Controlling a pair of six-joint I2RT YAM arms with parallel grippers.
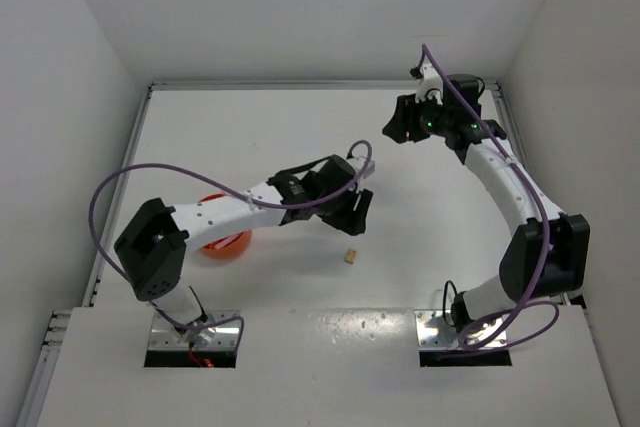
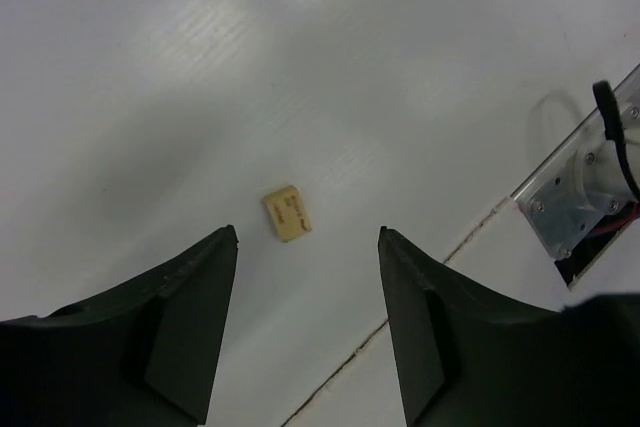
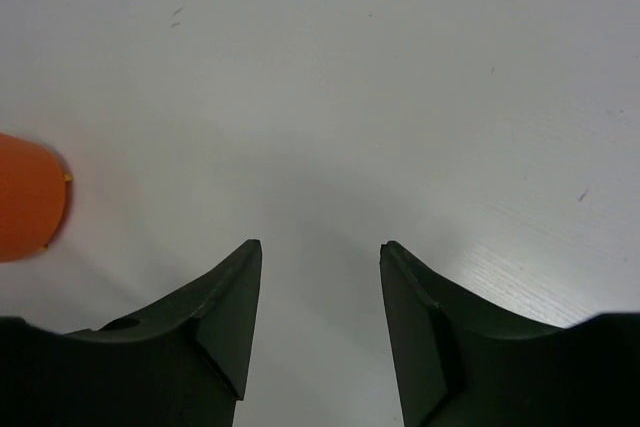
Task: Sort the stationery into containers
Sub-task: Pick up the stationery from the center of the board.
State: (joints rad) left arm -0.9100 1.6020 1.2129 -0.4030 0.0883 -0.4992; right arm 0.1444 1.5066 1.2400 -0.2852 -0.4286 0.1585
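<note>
I need to turn my left gripper next and move it down and back toward the base, over the small yellow eraser [image 2: 287, 214], because the eraser lies at an angle to my fingers.
One small yellow eraser [image 1: 350, 257] lies flat on the white table near its middle; the left wrist view shows the same eraser [image 2: 287, 213] just beyond my fingertips. My left gripper [image 1: 357, 209] hangs above and slightly behind it, open, with nothing between its fingers [image 2: 308, 237]. The orange bowl [image 1: 225, 243] sits at the left, mostly hidden under my left arm; its rim [image 3: 30, 197] shows at the left edge of the right wrist view. Over the far right of the table, my right gripper [image 1: 398, 125] is open and empty [image 3: 320, 247]. No other stationery is in view.
White walls close the table in at the back, left and right. Two metal base plates [image 1: 195, 332] [image 1: 465, 332] with cables sit at the near edge; the right one [image 2: 585, 197] shows in the left wrist view. A seam in the tabletop [image 2: 400, 307] runs near the eraser.
</note>
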